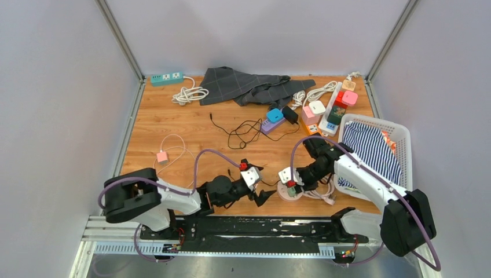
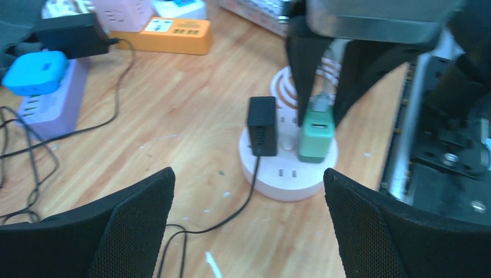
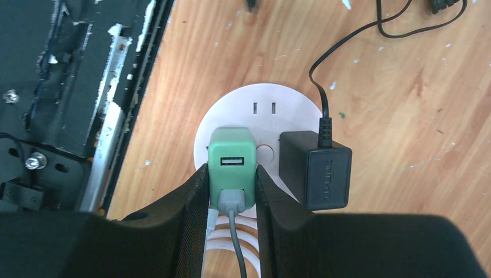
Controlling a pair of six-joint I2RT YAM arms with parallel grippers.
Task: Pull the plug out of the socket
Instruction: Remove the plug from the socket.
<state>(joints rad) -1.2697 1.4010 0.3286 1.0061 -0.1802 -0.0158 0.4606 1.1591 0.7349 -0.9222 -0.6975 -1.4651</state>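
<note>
My left gripper goes to the right in the top view and closes around the plug next, since the green plug [image 1: 293,190] [image 2: 316,134] is still in the socket.
A round white socket [image 1: 285,194] lies near the table's front edge, between the two arms. A green plug [image 3: 231,152] with a grey USB cable stands upright in it, beside a black adapter [image 3: 315,169] whose thin black cord runs off across the wood. My right gripper [image 3: 231,170] is shut on the green plug, one finger on each side of it. My left gripper [image 2: 249,194] stands wide open just left of the socket [image 2: 289,176], with nothing between its fingers [image 2: 133,214]. In the left wrist view the green plug [image 2: 316,134] sits between the right arm's fingers.
A white basket [image 1: 405,139] with striped cloth stands at the right. Several power strips and chargers [image 1: 324,110] and a grey cloth [image 1: 243,86] lie at the back. A black cable [image 1: 243,132] and a pink charger [image 1: 162,156] lie mid-table. The metal rail [image 1: 249,229] runs along the near edge.
</note>
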